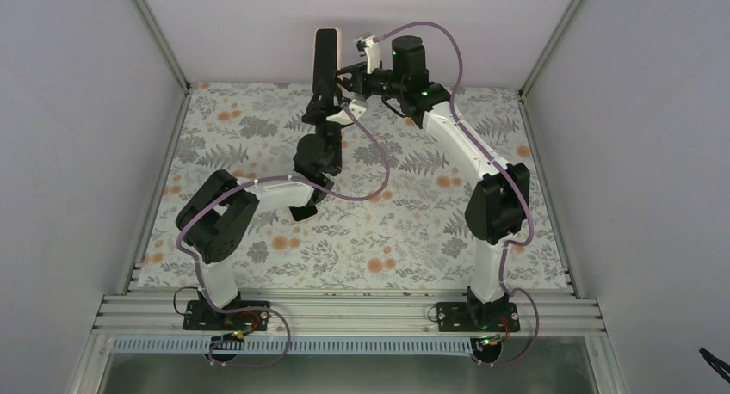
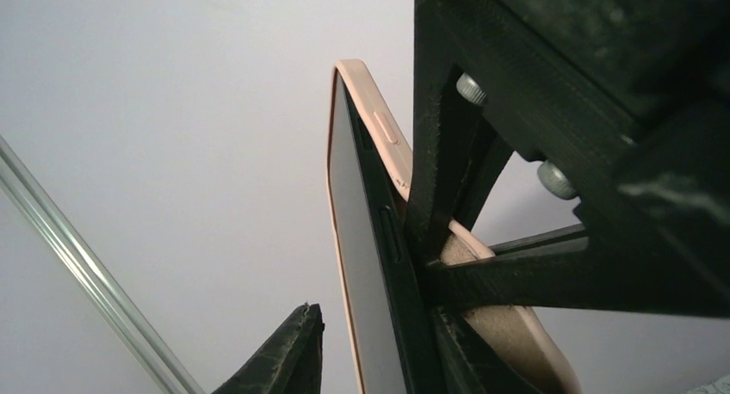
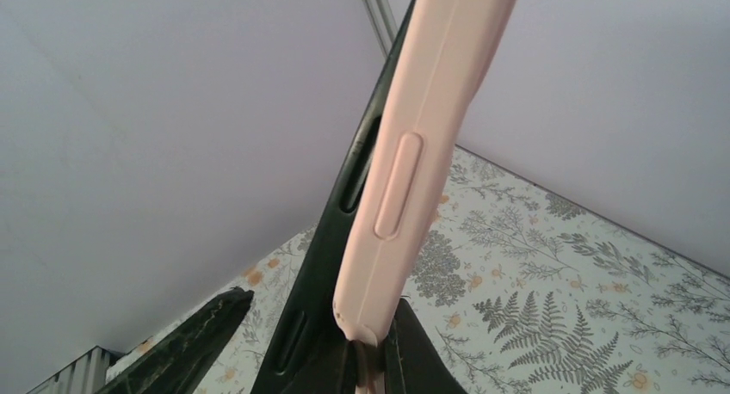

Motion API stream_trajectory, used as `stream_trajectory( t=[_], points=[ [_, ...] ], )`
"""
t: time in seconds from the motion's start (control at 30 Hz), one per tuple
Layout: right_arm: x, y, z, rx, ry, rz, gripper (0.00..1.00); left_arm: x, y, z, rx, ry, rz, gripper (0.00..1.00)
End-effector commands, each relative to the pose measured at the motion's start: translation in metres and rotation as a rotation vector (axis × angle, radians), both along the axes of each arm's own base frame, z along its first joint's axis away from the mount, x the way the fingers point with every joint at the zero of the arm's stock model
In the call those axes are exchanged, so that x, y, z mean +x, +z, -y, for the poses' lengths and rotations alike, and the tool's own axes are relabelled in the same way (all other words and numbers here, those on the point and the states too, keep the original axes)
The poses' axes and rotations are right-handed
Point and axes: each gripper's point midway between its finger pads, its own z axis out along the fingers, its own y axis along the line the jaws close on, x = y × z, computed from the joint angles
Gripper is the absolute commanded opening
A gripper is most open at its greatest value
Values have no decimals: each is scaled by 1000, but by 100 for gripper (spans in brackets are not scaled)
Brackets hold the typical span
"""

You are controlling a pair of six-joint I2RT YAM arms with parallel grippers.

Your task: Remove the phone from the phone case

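I will move my right gripper down and back, nearer my base, to release the pink case on the open floral cloth (image 1: 394,187) below it.
A black phone (image 1: 324,60) stands upright above the back of the table, its dark screen (image 2: 361,273) facing left in the left wrist view. The pink phone case (image 3: 422,144) is peeled away from the phone's side edge (image 3: 344,196), but its rim (image 2: 379,127) still wraps the top corner. My right gripper (image 3: 374,353) is shut on the long side edge of the case. My left gripper (image 2: 374,325) straddles the phone's lower part. Its left finger (image 2: 288,351) stands apart from the screen with a visible gap, so it is open. In the top view the left gripper (image 1: 325,103) sits under the phone, the right gripper (image 1: 355,86) beside it.
A floral cloth (image 1: 387,213) covers the table. Plain walls and aluminium corner posts (image 1: 159,37) close in the back and the sides. Purple cables (image 1: 370,153) loop between the two arms near the phone.
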Motion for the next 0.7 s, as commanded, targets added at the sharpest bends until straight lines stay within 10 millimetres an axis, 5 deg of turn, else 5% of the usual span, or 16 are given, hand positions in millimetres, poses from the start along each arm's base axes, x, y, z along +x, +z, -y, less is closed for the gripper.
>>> stream_trajectory(
  t=[0.0, 0.5, 0.67],
  points=[
    [-33, -70, -1, -108, 127, -236, 3, -10, 50, -62, -175, 163, 147, 29],
    [-22, -75, 4, -138, 66, -221, 3, -4, 52, -54, -262, 44, 35, 4],
    [-8, -78, 15, -170, -10, -198, 3, -4, 51, -51, -269, 13, -6, 2]
  ],
)
